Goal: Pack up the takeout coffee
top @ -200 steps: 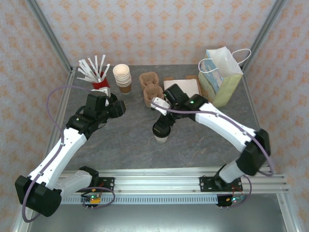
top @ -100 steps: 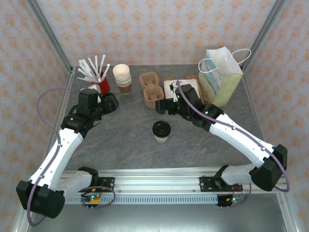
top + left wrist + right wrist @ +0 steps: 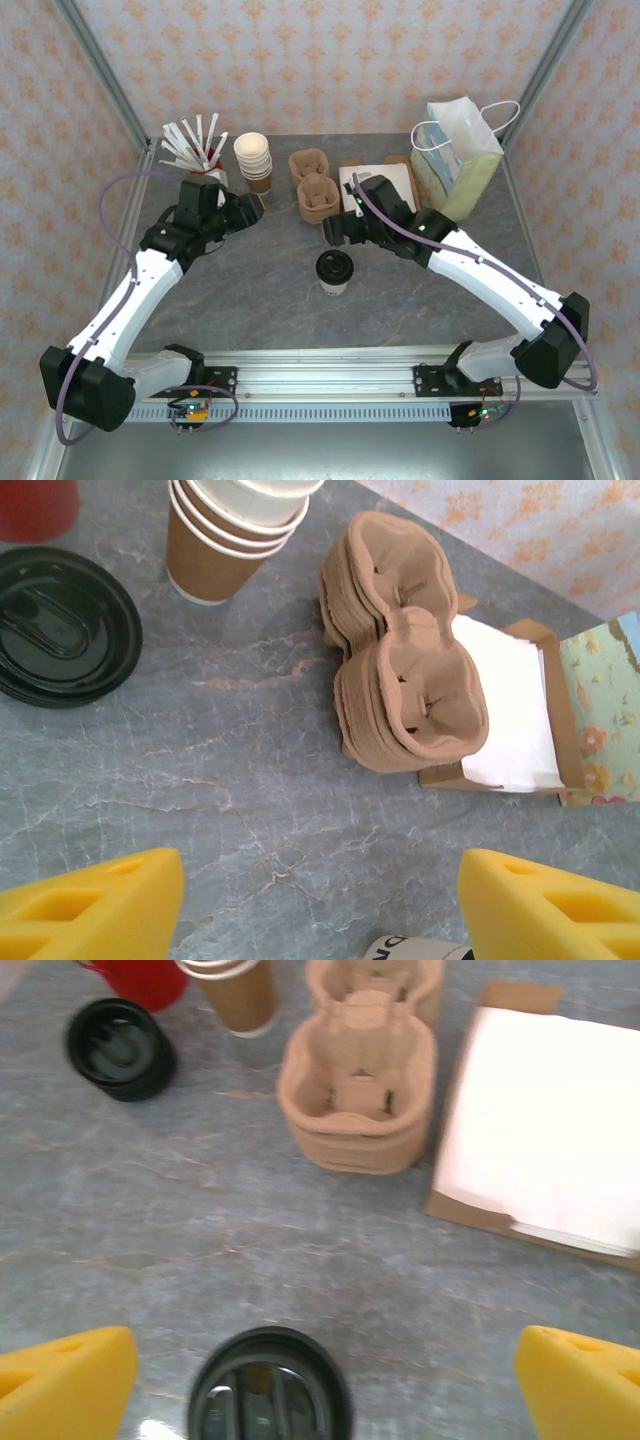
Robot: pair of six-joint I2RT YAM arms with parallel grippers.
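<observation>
The paper bag stands outward of the right gripper beyond the box, so the robot's right gripper will next swing outward past the napkins to close on the bag's napkin-side rim [image 3: 445, 133].
The takeout coffee [image 3: 334, 272], a cream cup with a round black lid, stands upright on the grey table [image 3: 260, 300] near the middle. My right gripper [image 3: 335, 228] hovers just behind it, open, with nothing between its yellow fingers [image 3: 65, 1375]. The lid [image 3: 268, 1388] shows at the bottom of the right wrist view, between those fingers but apart from them. My left gripper [image 3: 250, 212] is open to the left of the cup, near the cup stack. Its yellow fingers [image 3: 90, 905] hold nothing, and a sliver of the coffee cup [image 3: 415, 948] shows at the bottom edge.
Brown pulp cup carriers [image 3: 313, 185] sit behind the coffee, beside a cardboard box of white napkins [image 3: 385, 180]. A paper bag [image 3: 460, 155] stands open at the back right. A stack of lidless cups [image 3: 253, 160], loose black lids [image 3: 62, 625] and a red cup of stirrers [image 3: 200, 150] are back left.
My right gripper has drawn back from the coffee cup toward the carriers, leaving the cup standing. My left gripper has barely moved.
</observation>
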